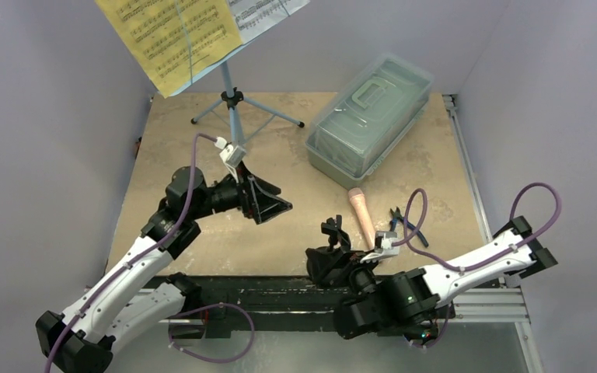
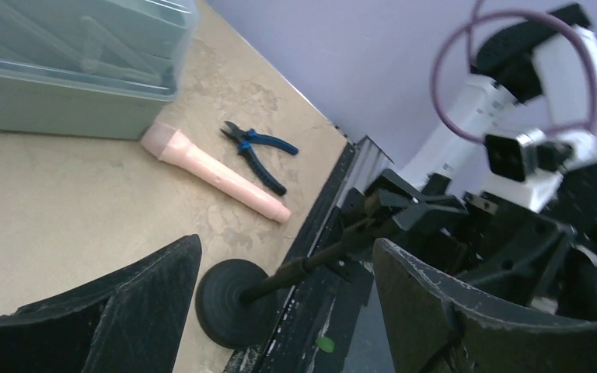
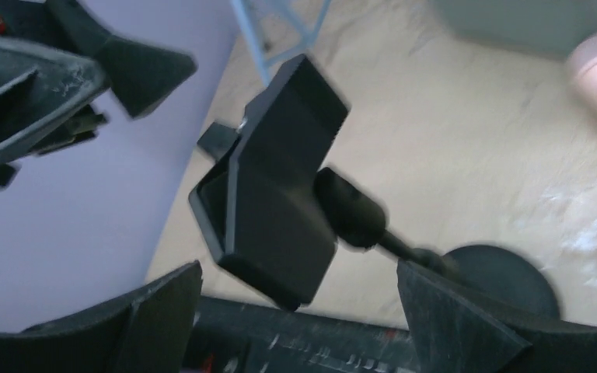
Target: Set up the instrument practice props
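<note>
I should next move my left gripper back and to the right in the top view, onto the pole of the mic stand, because my right gripper's fingers are on both sides of the mic stand's head.
The light blue music stand (image 1: 232,101) stands at the back left with yellow and white music sheets (image 1: 179,31) on its desk. The short black mic stand (image 1: 334,231) is at the table's near edge; its round base (image 2: 229,299) rests on the table and its clip head (image 3: 272,194) is up. The peach-pink microphone (image 1: 361,217) lies flat just right of it. My right gripper (image 1: 322,268) is open, its jaws either side of the mic stand's head without touching (image 3: 303,326). My left gripper (image 1: 276,203) is open and empty, left of the mic stand and pointing at it (image 2: 288,311).
A clear lidded plastic box (image 1: 369,120) sits at the back right. Blue-handled pliers (image 1: 408,225) lie right of the microphone. The black frame rail (image 1: 280,291) runs along the near edge. The music stand's tripod legs (image 3: 280,23) spread over the back left.
</note>
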You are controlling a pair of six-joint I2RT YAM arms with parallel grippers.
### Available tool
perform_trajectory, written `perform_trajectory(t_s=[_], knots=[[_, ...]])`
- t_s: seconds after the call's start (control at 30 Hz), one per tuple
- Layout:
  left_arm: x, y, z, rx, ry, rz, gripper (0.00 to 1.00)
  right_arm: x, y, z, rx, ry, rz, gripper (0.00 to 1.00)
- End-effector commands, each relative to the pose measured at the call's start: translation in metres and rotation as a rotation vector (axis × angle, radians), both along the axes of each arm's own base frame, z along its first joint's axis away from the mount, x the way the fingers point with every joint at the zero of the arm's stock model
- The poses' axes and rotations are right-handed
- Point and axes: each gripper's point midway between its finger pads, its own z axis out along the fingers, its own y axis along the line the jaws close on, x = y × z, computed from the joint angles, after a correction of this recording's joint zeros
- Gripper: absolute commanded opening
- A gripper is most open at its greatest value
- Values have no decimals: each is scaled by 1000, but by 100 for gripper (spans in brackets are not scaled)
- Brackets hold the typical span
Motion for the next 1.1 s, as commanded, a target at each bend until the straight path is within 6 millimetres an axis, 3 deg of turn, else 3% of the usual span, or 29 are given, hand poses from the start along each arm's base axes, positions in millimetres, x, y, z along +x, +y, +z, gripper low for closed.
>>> perform_trajectory(t_s=[0.0,0.1,0.27,0.37,0.47,0.63,0.7,0.87,0.97,1.07], knots=[[-46,-12,25,-173,-130,-258,82,-30,43,17,93,30,249,99],[-62,-13,22,-209,-221,-331,83,-36,37,18,88,12,350,99],[-66,-18,-3,-142,-272,-371,83,-39,25,9,24,23,404,99],[-69,-23,-20,-141,-286,-379,81,-45,28,18,-46,-25,474,99],[-78,-33,-35,-167,-328,-372,80,-55,35,40,-149,-135,586,99],[-75,-46,-29,-196,-390,-302,77,-60,29,93,-225,-239,688,99],[-80,-54,-32,-221,-384,-308,77,-55,19,113,-210,-277,689,99],[-93,-88,-65,-134,-362,-401,76,-31,-15,159,-120,-336,599,99],[-87,-106,-78,-109,-393,-378,76,-21,-32,181,-54,-382,567,99],[-80,-123,-80,-134,-404,-369,74,-7,-50,189,-15,-403,492,99]])
